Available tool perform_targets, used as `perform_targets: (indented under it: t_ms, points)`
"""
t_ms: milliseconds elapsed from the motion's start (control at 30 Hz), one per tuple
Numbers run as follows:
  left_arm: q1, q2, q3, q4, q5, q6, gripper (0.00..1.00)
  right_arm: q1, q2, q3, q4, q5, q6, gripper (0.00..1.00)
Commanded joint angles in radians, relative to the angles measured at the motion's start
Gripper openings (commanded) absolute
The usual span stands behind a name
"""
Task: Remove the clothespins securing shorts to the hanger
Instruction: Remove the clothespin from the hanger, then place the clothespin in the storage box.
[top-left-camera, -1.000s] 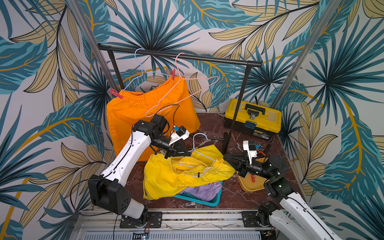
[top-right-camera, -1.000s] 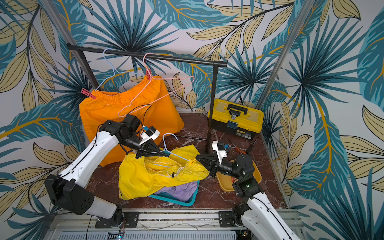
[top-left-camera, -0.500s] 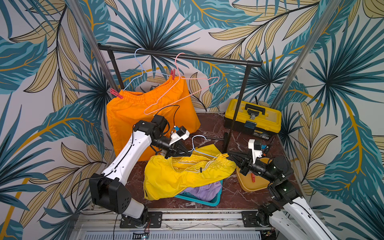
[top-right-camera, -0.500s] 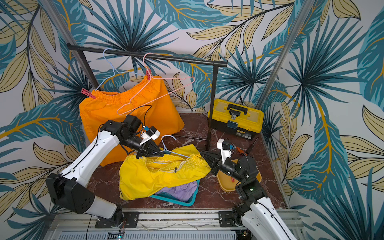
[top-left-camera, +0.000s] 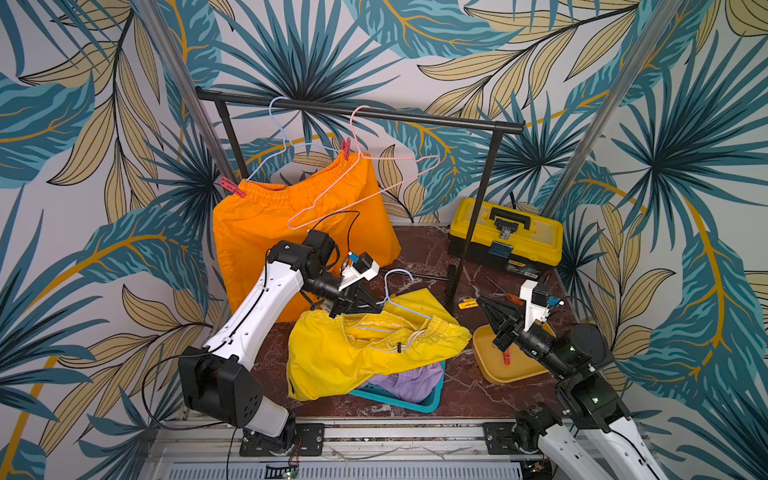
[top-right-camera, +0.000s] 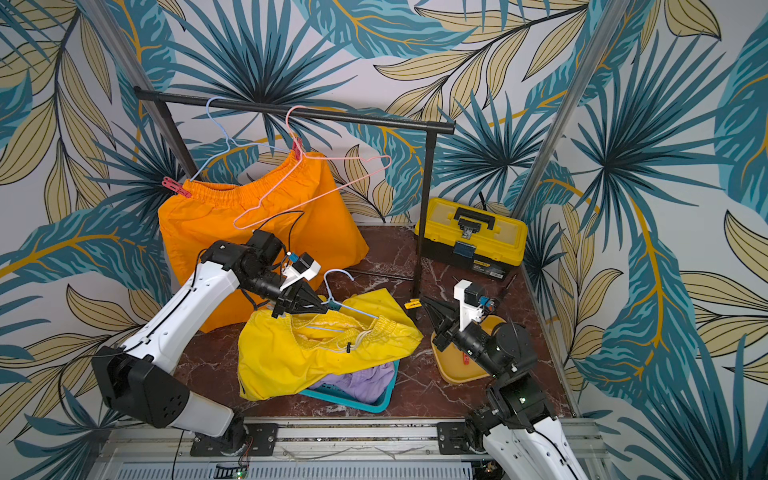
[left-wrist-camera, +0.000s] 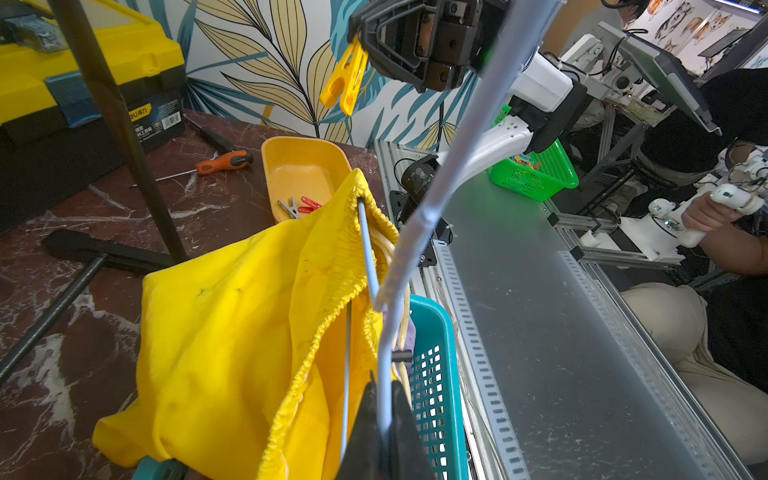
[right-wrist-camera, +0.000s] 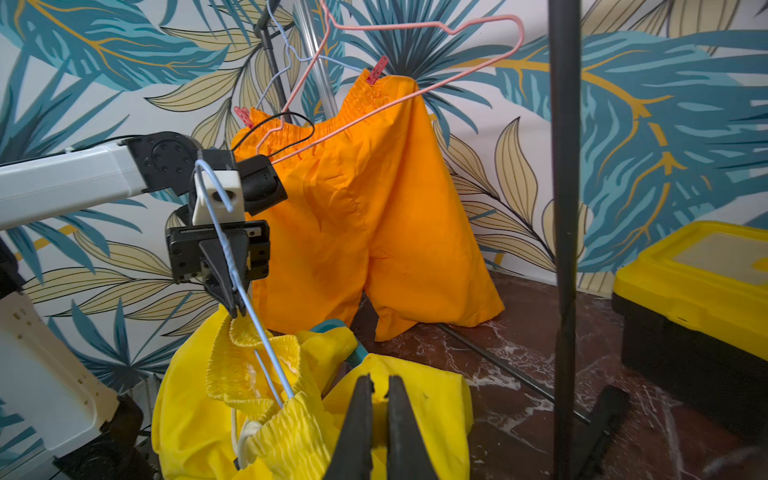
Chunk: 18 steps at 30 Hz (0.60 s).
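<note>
A red and a grey clothespin are already in the yellow tray (top-left-camera: 496, 361), so my right gripper should next tilt its fingers down over the tray, go lower and let go of the clothespin inside.
The yellow shorts (top-left-camera: 365, 357) lie slumped over the basket with a pale blue hanger (top-left-camera: 399, 305) threaded through the waistband. My left gripper (top-left-camera: 380, 309) (left-wrist-camera: 384, 386) is shut on that hanger's wire just below its hook. To the right of the shorts, my right gripper (top-left-camera: 478, 298) (right-wrist-camera: 379, 380) is shut on a yellow clothespin (left-wrist-camera: 345, 83) and holds it off the fabric. The orange shorts (top-left-camera: 291, 232) hang at the back from another blue hanger, pinned by two red clothespins (top-left-camera: 232, 188) (top-left-camera: 345, 146). Lilac shorts (top-left-camera: 411, 384) lie in the basket.
The teal basket (top-left-camera: 415, 405) stands under the yellow shorts. A yellow tray (top-left-camera: 511, 370) below my right arm holds a red clothespin (left-wrist-camera: 309, 203) and a grey one (left-wrist-camera: 291, 208). The black rack post (top-left-camera: 469, 249), a bare pink hanger (top-left-camera: 374, 183), a yellow toolbox (top-left-camera: 505, 237) and a screwdriver (left-wrist-camera: 224, 162) are close by.
My right gripper has drawn back to the right, away from the yellow shorts' waistband, carrying the yellow clothespin. The left gripper has kept its hold on the blue hanger, almost still.
</note>
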Motion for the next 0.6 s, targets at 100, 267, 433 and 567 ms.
perform_targets:
  t_ms: [100, 267, 433, 567]
  points:
    - [0.005, -0.012, 0.014, -0.01, 0.041, 0.014, 0.0, -0.002, -0.019, 0.02, -0.364, 0.537, 0.054, 0.0]
    - [0.005, -0.018, 0.021, -0.01, 0.056, 0.01, 0.0, -0.002, 0.08, 0.053, -0.56, 0.751, 0.195, 0.0]
    - [0.005, -0.022, 0.027, -0.011, 0.075, 0.008, 0.0, -0.002, 0.212, 0.082, -0.661, 0.772, 0.298, 0.0]
    - [0.005, -0.025, 0.028, -0.01, 0.087, 0.009, 0.0, -0.002, 0.257, 0.051, -0.658, 0.789, 0.333, 0.0]
